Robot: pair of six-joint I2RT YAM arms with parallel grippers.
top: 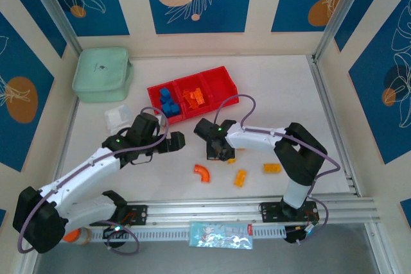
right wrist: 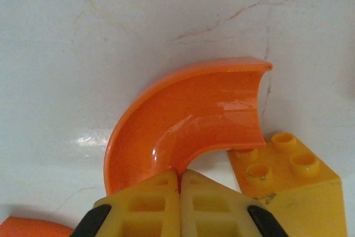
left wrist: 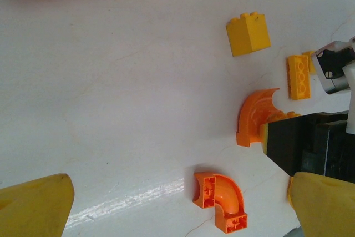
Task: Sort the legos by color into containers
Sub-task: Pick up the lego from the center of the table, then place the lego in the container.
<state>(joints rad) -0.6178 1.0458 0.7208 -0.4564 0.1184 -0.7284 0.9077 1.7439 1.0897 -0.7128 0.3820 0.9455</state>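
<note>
The robot will lift the orange arch with its right gripper, carry it outward over the tray's middle section (top: 194, 98) and release it, since that section already holds orange legos.
The red tray (top: 221, 81) stands at the back of the table. Its left compartment holds blue legos (top: 168, 103) and its middle one orange legos (top: 194, 97). My right gripper (right wrist: 179, 178) is down at the table, shut on the thin near rim of an orange arch (right wrist: 188, 115), with a yellow brick (right wrist: 288, 184) just to the right. In the top view this gripper (top: 222, 153) is in front of the tray. My left gripper (left wrist: 177, 209) hangs open above the table with another orange arch (left wrist: 222, 201) lying between its fingertips (left wrist: 33, 203). The gripped arch (left wrist: 252, 117) lies further right.
Loose on the table are an orange arch (top: 202, 172) and several yellow bricks (top: 272, 167). A mint green pouch (top: 103, 74) and a clear box (top: 120, 118) sit at the left. A printed packet (top: 221, 234) lies on the front rail.
</note>
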